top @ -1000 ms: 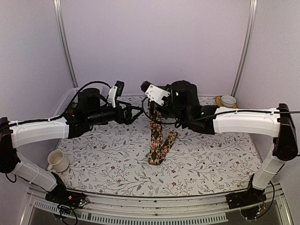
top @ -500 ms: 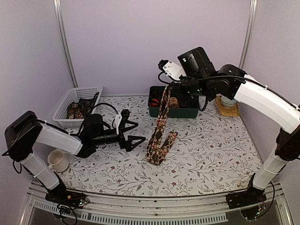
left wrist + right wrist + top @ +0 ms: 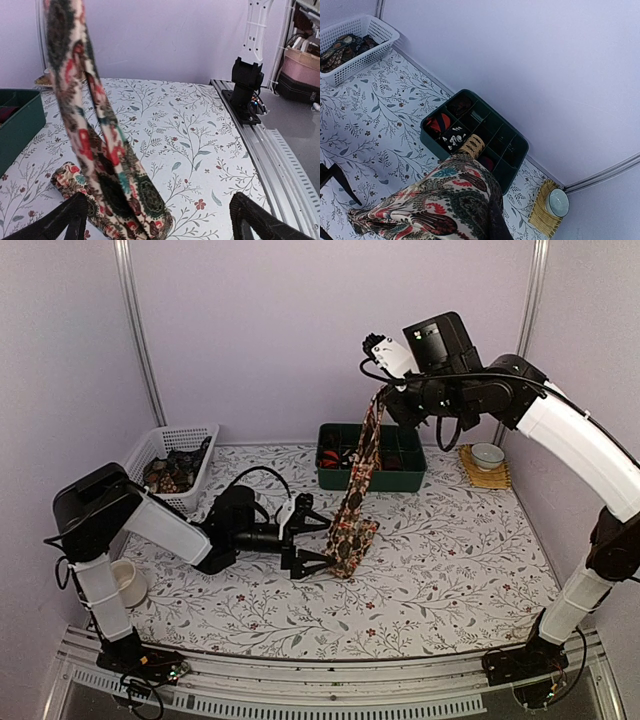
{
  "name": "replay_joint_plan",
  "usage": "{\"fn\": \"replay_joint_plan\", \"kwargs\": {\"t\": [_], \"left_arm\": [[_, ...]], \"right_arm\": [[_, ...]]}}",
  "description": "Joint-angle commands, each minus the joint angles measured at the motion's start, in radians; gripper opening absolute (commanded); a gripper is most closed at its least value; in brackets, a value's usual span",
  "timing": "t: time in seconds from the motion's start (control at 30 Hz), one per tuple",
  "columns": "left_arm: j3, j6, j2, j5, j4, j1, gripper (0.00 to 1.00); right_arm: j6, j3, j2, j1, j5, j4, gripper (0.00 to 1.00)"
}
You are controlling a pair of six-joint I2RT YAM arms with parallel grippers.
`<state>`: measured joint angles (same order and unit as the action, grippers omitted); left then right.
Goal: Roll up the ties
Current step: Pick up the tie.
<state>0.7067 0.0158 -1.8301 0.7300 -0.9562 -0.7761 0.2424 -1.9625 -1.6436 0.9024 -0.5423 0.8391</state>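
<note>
I will move my left gripper to the right in the top view onto the near corner of the tie's bottom fold (image 3: 344,571) (image 3: 159,225), because that corner is beyond its open fingers.
A cream, red and dark green floral tie (image 3: 358,485) hangs almost straight down from my right gripper (image 3: 384,392), which is raised high and shut on its upper end. In the right wrist view the tie (image 3: 447,200) fills the foreground and hides the fingers. Its lower end is bunched on the table (image 3: 350,550). My left gripper (image 3: 322,545) hovers low over the table, open, right beside that lower end. In the left wrist view the tie (image 3: 107,165) hangs between the wide-apart fingers (image 3: 67,220), nearer the left one. Rolled red (image 3: 439,125), black-and-white (image 3: 454,139) and tan (image 3: 471,145) ties sit in the tray.
A green compartment tray (image 3: 405,478) stands at the back centre. A white mesh basket (image 3: 150,455) with fabric is at the back left. A white cup (image 3: 125,582) sits by the left arm's base. A bowl (image 3: 488,455) rests on a woven mat (image 3: 492,478) at the back right.
My right arm has risen and drawn the tie up and to the right. My left arm has dropped towards the table and slid right to the tie's lower end.
</note>
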Motion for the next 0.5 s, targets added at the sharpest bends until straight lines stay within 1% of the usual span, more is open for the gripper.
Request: {"fn": "replay_joint_plan", "kwargs": {"t": [0.0, 0.1, 0.17, 0.2, 0.27, 0.3, 0.37, 0.43, 0.47], "left_arm": [[0.079, 0.064, -0.075, 0.048, 0.066, -0.034, 0.97], [0.117, 0.058, -0.126, 0.070, 0.070, -0.038, 0.89], [0.148, 0.057, -0.187, 0.089, 0.084, -0.043, 0.79], [0.160, 0.058, -0.206, 0.092, 0.092, -0.047, 0.71], [0.185, 0.062, -0.227, 0.086, 0.114, -0.055, 0.52], [0.196, 0.064, -0.236, 0.083, 0.124, -0.059, 0.47], [0.210, 0.062, -0.250, 0.077, 0.134, -0.066, 0.43], [0.221, 0.055, -0.257, 0.074, 0.138, -0.070, 0.32], [0.226, 0.049, -0.256, 0.073, 0.143, -0.072, 0.25]], "right_arm": [[-0.008, -0.038, 0.085, -0.032, -0.019, -0.001, 0.00], [-0.004, -0.038, 0.094, -0.043, -0.019, -0.002, 0.00], [-0.002, -0.036, 0.100, -0.055, -0.020, -0.006, 0.00], [-0.004, -0.036, 0.103, -0.063, -0.021, -0.008, 0.00], [-0.009, -0.036, 0.110, -0.080, -0.021, -0.012, 0.00], [-0.012, -0.036, 0.114, -0.088, -0.021, -0.014, 0.00], [-0.016, -0.035, 0.122, -0.103, -0.018, -0.016, 0.00], [-0.020, -0.032, 0.127, -0.116, -0.018, -0.017, 0.00], [-0.021, -0.028, 0.130, -0.120, -0.018, -0.016, 0.00]]}}
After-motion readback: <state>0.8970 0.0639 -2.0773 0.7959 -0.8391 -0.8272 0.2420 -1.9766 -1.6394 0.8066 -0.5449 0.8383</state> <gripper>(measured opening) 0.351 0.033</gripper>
